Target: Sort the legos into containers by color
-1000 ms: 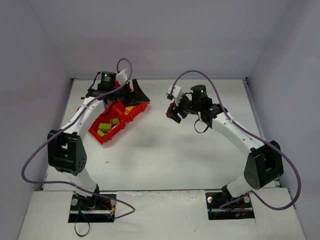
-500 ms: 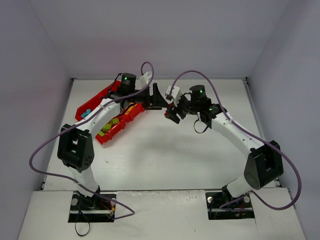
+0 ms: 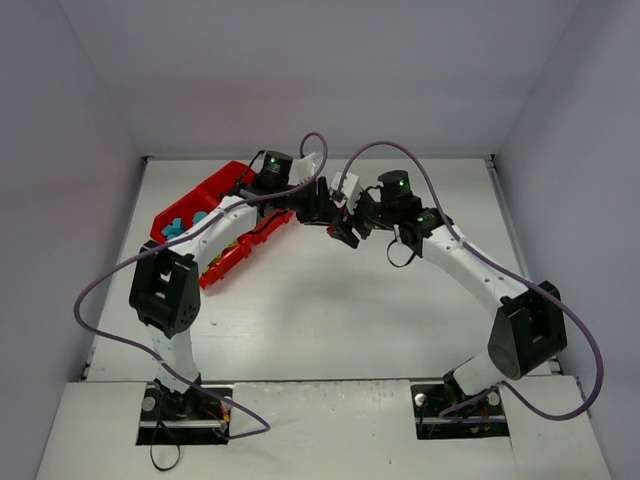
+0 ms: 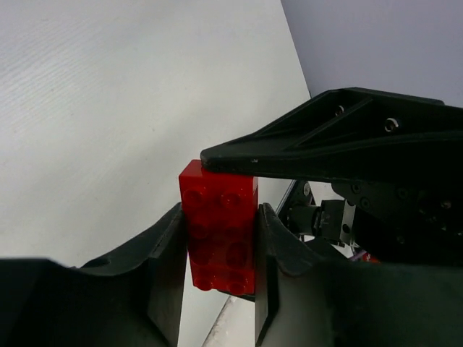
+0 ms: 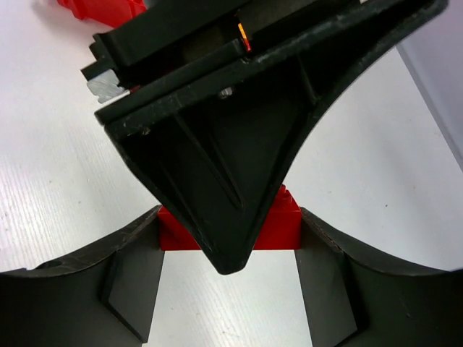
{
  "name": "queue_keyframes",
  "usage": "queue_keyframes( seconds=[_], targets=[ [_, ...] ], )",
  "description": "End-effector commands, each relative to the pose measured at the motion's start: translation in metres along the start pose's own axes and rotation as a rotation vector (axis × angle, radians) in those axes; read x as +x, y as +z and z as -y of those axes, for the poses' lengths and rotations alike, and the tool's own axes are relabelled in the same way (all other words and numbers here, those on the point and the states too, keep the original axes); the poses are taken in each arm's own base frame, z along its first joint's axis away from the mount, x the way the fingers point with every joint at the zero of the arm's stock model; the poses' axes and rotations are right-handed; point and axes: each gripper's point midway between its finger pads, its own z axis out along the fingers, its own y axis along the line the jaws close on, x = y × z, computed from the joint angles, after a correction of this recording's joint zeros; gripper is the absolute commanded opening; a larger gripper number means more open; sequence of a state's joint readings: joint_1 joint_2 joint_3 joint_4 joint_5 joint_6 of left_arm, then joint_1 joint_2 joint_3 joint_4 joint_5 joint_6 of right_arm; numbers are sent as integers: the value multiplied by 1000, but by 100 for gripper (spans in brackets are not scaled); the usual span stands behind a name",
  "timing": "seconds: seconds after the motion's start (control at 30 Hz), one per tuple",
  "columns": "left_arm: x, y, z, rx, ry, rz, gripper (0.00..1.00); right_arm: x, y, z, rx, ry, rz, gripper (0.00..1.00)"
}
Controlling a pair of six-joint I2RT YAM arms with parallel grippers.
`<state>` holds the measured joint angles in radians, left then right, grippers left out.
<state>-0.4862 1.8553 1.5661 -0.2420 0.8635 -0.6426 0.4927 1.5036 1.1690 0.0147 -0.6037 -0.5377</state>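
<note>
I will carry the red lego with my left gripper to the left in the top view and down over the tray's far section (image 3: 227, 180) next, because teal legos are in another section.
A red lego (image 4: 221, 231) hangs above the table centre, gripped from two sides. My left gripper (image 4: 221, 217) is shut on its long sides. My right gripper (image 5: 230, 217) is shut on the same red lego (image 5: 286, 224), crosswise to the left one, and one of its fingers (image 4: 325, 152) lies over the brick's top. In the top view the left gripper (image 3: 322, 212) and right gripper (image 3: 345, 225) meet and hide the brick. The red container tray (image 3: 215, 185) sits at the back left and holds teal legos (image 3: 175, 226) and green ones (image 3: 215, 267).
The left arm (image 3: 225, 220) stretches over the tray and covers much of it. Enclosure walls stand on the left, back and right. A purple cable loops above each wrist.
My left arm swung right from over the tray to the right gripper and closed on the red lego held there. The right arm stayed put.
</note>
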Motion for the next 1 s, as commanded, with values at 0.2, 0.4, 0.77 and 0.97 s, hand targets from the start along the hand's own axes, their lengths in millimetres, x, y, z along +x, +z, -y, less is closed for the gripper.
queue_keyframes(
  seconds=[0.2,0.4,0.77,0.97],
  targets=[
    [-19,-16,22,-9,166,41,2,-27,0,17,62,-23,62,55],
    [-43,-53,-23,-256,263,78,2,-15,-5,35,164,43,11,88],
    [-147,-177,-143,-902,421,285,5,11,-26,43,254,125,-34,91],
    [-181,-203,-224,-1133,426,278,15,19,-28,40,267,169,-44,91]
  ],
)
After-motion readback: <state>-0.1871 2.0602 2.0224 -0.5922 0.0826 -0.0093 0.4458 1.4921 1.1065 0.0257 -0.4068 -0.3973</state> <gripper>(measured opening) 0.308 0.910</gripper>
